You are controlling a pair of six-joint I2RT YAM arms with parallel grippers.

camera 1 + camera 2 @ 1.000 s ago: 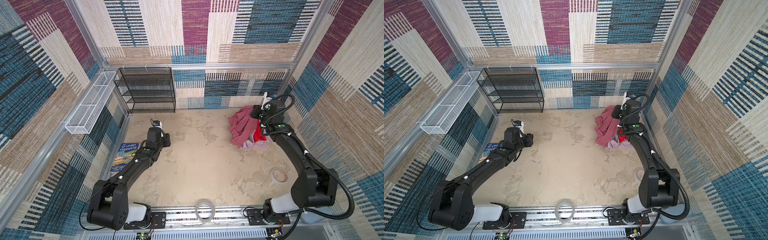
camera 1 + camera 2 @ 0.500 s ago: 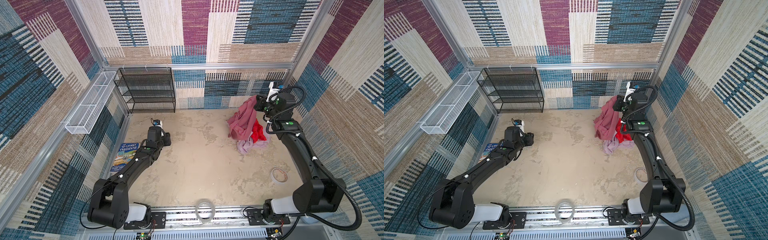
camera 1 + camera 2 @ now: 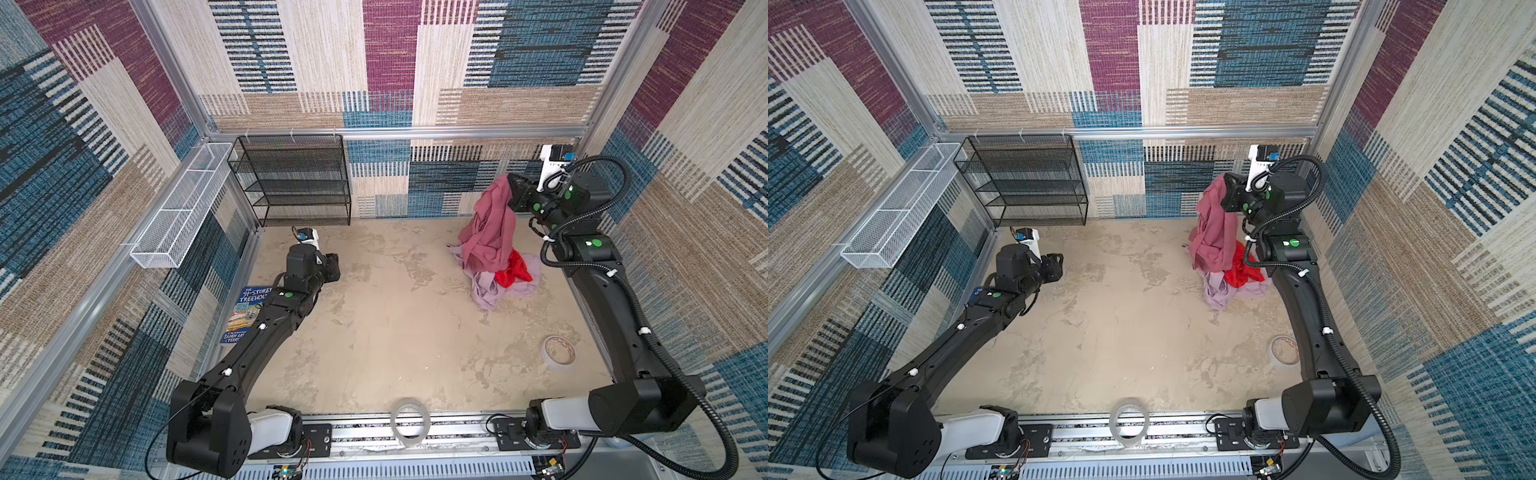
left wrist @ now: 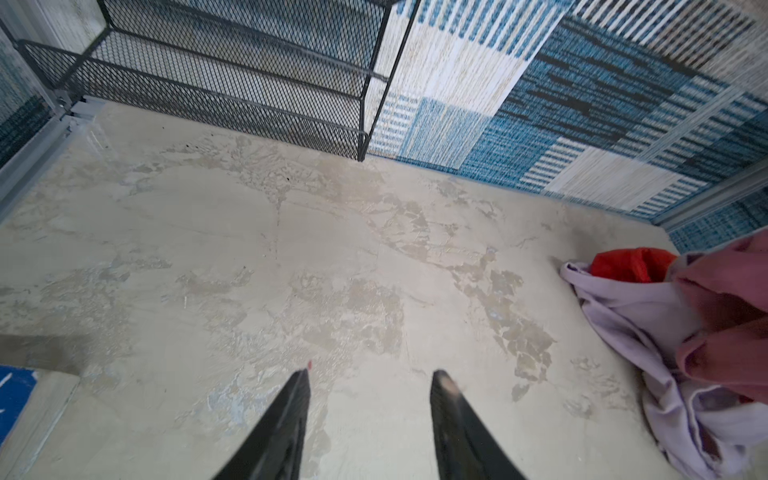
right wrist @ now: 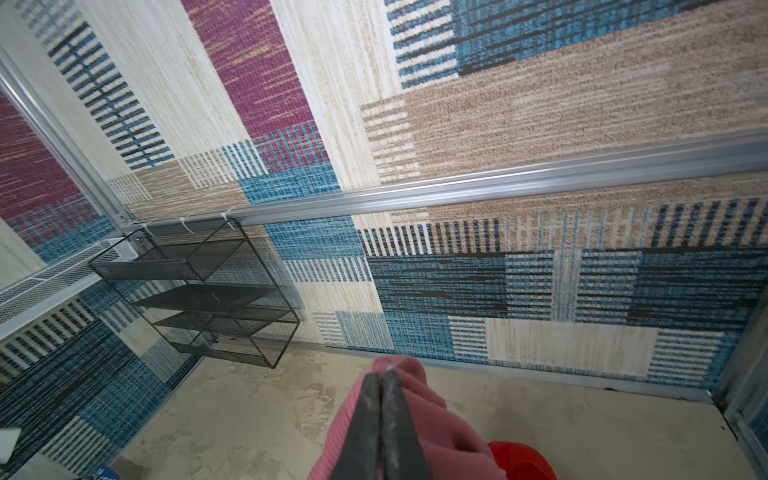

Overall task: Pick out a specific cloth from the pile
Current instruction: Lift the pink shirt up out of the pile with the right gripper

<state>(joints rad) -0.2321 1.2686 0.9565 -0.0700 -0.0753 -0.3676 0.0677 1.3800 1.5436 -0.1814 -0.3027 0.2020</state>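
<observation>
The dusty pink cloth swings from the pile to the bare floor before the black mesh shelf next, where my right gripper lowers and releases it.
My right gripper [image 3: 513, 192] [image 3: 1225, 188] is raised near the back right corner, shut on the top edge of the cloth [image 3: 490, 232] [image 3: 1214, 232]. In the right wrist view the closed fingertips [image 5: 381, 374] pinch its dusty pink fabric [image 5: 436, 424]. The cloth hangs down in folds, and its lower end still touches the pile [image 3: 498, 278]. There a bright red cloth [image 3: 515, 272] [image 3: 1241, 270] and a pale lilac one [image 3: 486, 289] [image 3: 1219, 291] lie on the floor. My left gripper [image 3: 332, 270] [image 4: 370, 374] hovers open over bare floor at the left, holding nothing.
A black mesh shelf [image 3: 295, 178] stands against the back wall. A white wire basket [image 3: 178, 208] hangs on the left wall. A book [image 3: 245, 311] lies under my left arm. A tape roll [image 3: 559, 351] lies front right, and a clear ring [image 3: 409, 422] at the front edge.
My right gripper has risen and drawn back toward the corner, lifting the pink cloth up off the pile and uncovering the red and lilac cloths. The left arm has hardly moved.
</observation>
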